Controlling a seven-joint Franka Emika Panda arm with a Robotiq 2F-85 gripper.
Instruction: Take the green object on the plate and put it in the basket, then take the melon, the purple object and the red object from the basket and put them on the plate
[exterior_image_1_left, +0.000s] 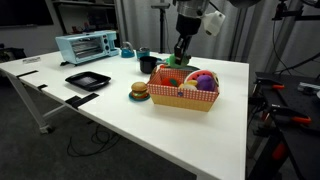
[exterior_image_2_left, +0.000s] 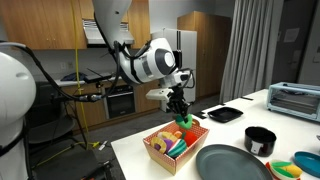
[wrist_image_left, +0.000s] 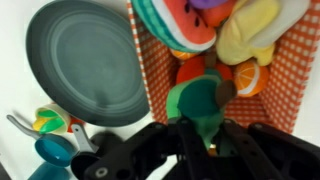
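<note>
The gripper lowers the green object farther toward the basket's contents next, away from the plate and toward the yellow toy, since it still hangs above them.
My gripper is shut on the green object and holds it just over the far part of the tan basket with checked lining. In both exterior views the gripper hangs over the basket with the green object in its fingers. Inside the basket lie the melon slice, the purple object, a red-orange object, a yellow toy and an orange slice. The dark grey plate stands bare beside the basket.
A toy burger sits on the table next to the basket. A black square tray and a toaster oven stand further along. A black saucepan and small coloured dishes lie by the plate.
</note>
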